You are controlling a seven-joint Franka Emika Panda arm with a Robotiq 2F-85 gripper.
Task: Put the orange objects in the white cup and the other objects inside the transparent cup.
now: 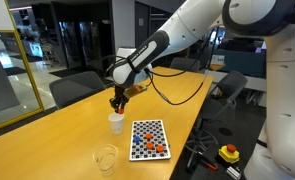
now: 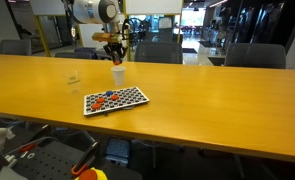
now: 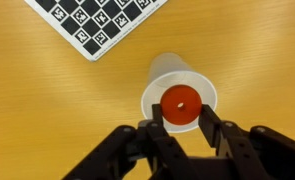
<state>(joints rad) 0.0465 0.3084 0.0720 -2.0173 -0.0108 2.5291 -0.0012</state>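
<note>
The round orange object already hangs over the white cup's opening, so I'll next lower my gripper toward the cup's rim, then release.
My gripper point(image 3: 179, 122) hangs right over the white cup point(image 3: 209, 95). It is shut on a round orange object point(image 3: 180, 103) with a small hole in its middle, held above the cup's mouth. In both exterior views the gripper point(image 1: 117, 104) point(image 2: 114, 58) sits just above the white cup point(image 1: 116, 122) point(image 2: 118, 74). The transparent cup point(image 1: 106, 157) point(image 2: 73, 78) stands on the table near it. Several small objects, orange point(image 1: 153, 149) and bluish point(image 2: 100, 100), lie on the checkered board point(image 1: 147, 128) point(image 2: 127, 98).
The long wooden table point(image 1: 57, 130) point(image 2: 217, 90) has office chairs point(image 1: 77, 88) point(image 2: 252, 55) along its far side. A corner of the checkered board point(image 3: 97, 25) shows in the wrist view. A black cable point(image 1: 182, 95) hangs from the arm.
</note>
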